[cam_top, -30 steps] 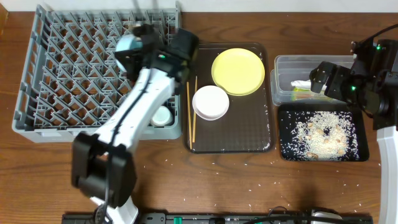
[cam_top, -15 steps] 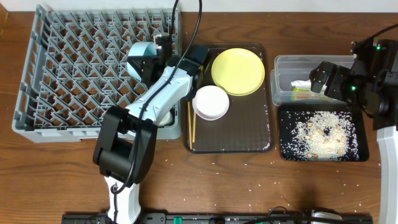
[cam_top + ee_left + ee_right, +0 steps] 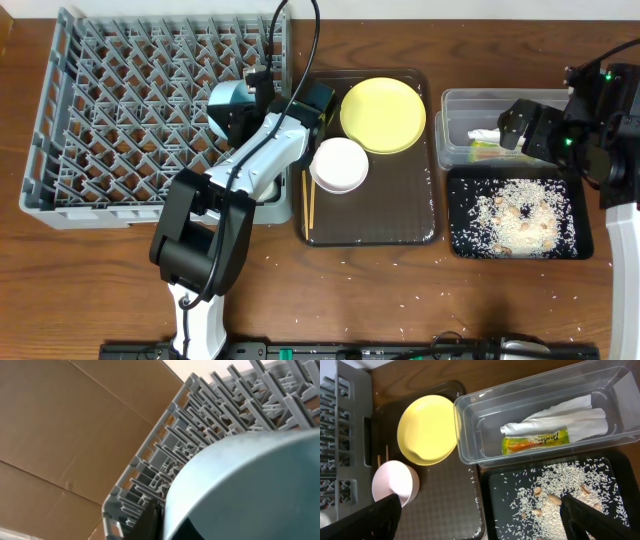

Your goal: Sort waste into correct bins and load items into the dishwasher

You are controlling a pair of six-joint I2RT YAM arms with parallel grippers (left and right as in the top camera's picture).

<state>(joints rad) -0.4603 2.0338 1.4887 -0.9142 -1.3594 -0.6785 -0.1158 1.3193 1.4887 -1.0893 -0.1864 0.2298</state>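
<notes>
Next, my left gripper will lower and tilt the light blue bowl, then set it among the grey pegs (image 3: 204,430) beside the tray.
My left gripper (image 3: 247,104) is shut on the rim of the light blue bowl (image 3: 226,103), holding it tilted on edge over the right side of the grey dish rack (image 3: 110,120). In the left wrist view the bowl (image 3: 250,485) fills the lower right of the frame, with a black fingertip on each side of its rim and the rack's pegs (image 3: 210,425) behind. The yellow plate (image 3: 382,114), white bowl (image 3: 339,164) and chopsticks (image 3: 308,190) lie on the dark brown tray (image 3: 400,220). My right gripper (image 3: 485,520) is open and empty, above the bins.
The clear tub (image 3: 470,430) holds the white napkin (image 3: 565,412) and the green-and-yellow wrapper (image 3: 535,440). The black tray (image 3: 458,235) in front of it holds rice and beige scraps (image 3: 555,500). Loose rice grains (image 3: 350,265) lie on the table near the front.
My left arm has carried the blue bowl a little right and toward the front, lower over the rack; it barely moved in the last half second. The right arm is still.
</notes>
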